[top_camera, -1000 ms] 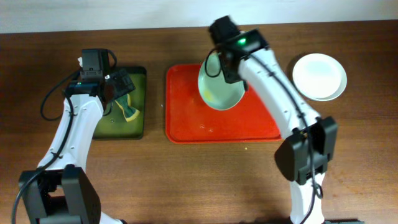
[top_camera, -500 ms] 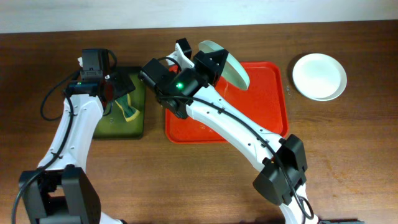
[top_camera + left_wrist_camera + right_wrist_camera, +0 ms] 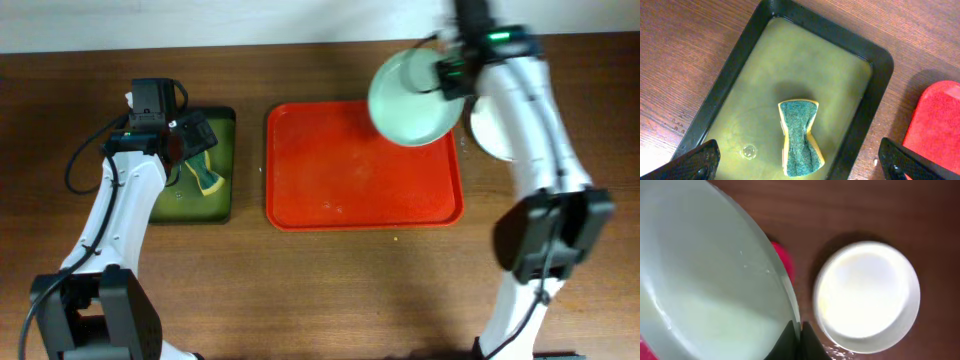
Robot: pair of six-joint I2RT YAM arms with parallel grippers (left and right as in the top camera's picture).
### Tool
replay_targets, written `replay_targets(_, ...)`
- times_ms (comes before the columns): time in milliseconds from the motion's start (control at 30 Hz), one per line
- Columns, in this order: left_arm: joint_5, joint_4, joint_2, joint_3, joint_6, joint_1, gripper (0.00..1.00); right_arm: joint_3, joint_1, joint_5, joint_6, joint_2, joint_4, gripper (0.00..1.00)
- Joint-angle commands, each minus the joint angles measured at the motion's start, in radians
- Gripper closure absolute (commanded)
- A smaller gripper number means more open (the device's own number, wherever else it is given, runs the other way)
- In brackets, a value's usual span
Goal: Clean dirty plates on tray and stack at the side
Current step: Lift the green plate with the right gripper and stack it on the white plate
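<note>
The white plate [image 3: 491, 130] [image 3: 867, 295] is below my right gripper and to its right in the overhead view. I will carry the blue-green plate over, lower it to stack them and let go.
My right gripper [image 3: 447, 76] is shut on the rim of a pale blue-green plate [image 3: 410, 100] and holds it in the air over the back right corner of the red tray [image 3: 350, 190]. In the right wrist view the gripper [image 3: 800, 341] pinches the plate's edge [image 3: 705, 280]. The white plate [image 3: 867, 295] lies on the table just right of it, partly hidden by the arm in the overhead view [image 3: 482, 135]. The tray holds no plate. A third plate does not show. My left gripper [image 3: 195, 150] is open and empty above a sponge [image 3: 799, 136].
The sponge [image 3: 208, 180] lies in a dark green tray [image 3: 228, 165] holding yellowish liquid, left of the red tray. In the left wrist view the green tray's rim [image 3: 875, 95] runs beside the red tray's corner [image 3: 940, 125]. The table is brown wood.
My right arm has swung the pale blue-green plate from over the tray's back middle to its back right corner, close to the white plate. The left arm has not moved.
</note>
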Motion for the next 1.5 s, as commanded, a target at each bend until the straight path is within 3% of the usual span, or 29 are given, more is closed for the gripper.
replay_targets(0,-0.001,0.001,-0.005,0.010,0.008,0.003,0.01,0.016,-0.248,-0.451,0.021,0.038,-0.005,0.96)
replay_targets(167,-0.001,0.001,-0.005,0.010,0.008,0.003,0.01,0.016,-0.481,-0.464,0.073,0.158,0.010,0.96)
replay_targets(233,-0.001,0.001,-0.005,0.010,0.009,0.003,0.01,0.016,-0.501,-0.453,0.073,0.185,0.018,0.96)
replay_targets(367,-0.001,0.001,-0.005,0.010,0.009,0.003,0.01,0.015,-0.512,-0.242,0.140,0.230,0.037,0.96)
replay_targets(467,-0.001,0.001,-0.005,0.010,0.009,0.003,0.01,0.015,-0.512,-0.228,0.145,0.245,0.043,0.92)
replay_targets(500,-0.001,0.001,-0.005,0.010,0.009,0.003,0.01,0.015,-0.512,-0.227,0.145,0.246,0.044,0.85)
replay_targets(533,-0.001,0.001,-0.005,0.010,0.009,0.003,0.00,0.015,-0.513,-0.227,0.145,0.246,0.047,0.49)
replay_targets(567,-0.001,0.001,-0.005,0.010,0.009,0.003,0.01,0.015,-0.513,-0.227,0.145,0.246,0.048,0.02)
replay_targets(733,-0.001,0.002,-0.005,0.010,0.009,0.003,0.01,0.015,-0.513,-0.251,0.145,0.224,-0.028,0.02)
replay_targets(833,-0.001,0.002,-0.005,0.010,0.009,0.003,0.01,0.015,-0.513,-0.490,0.144,0.113,-0.085,0.02)
replay_targets(900,-0.001,0.002,-0.005,0.010,0.009,0.003,0.01,0.015,-0.508,-0.540,0.143,0.028,-0.133,0.02)
replay_targets(1067,0.000,0.012,-0.005,0.010,0.008,0.003,0.01,0.015,-0.425,-0.564,-0.158,-0.151,-0.426,0.02)
replay_targets(1167,-0.001,0.021,-0.005,0.010,0.008,0.003,0.01,0.015,-0.385,-0.756,-0.379,-0.223,-0.571,0.02)
replay_targets(1333,-0.001,0.036,-0.005,0.010,0.008,0.003,0.01,-0.084,-0.401,-0.766,-0.377,-0.444,-0.575,0.02)
replay_targets(1467,-0.001,0.035,-0.005,0.010,0.008,0.003,0.01,-0.304,-0.401,-0.788,-0.377,-0.705,-0.559,0.02)
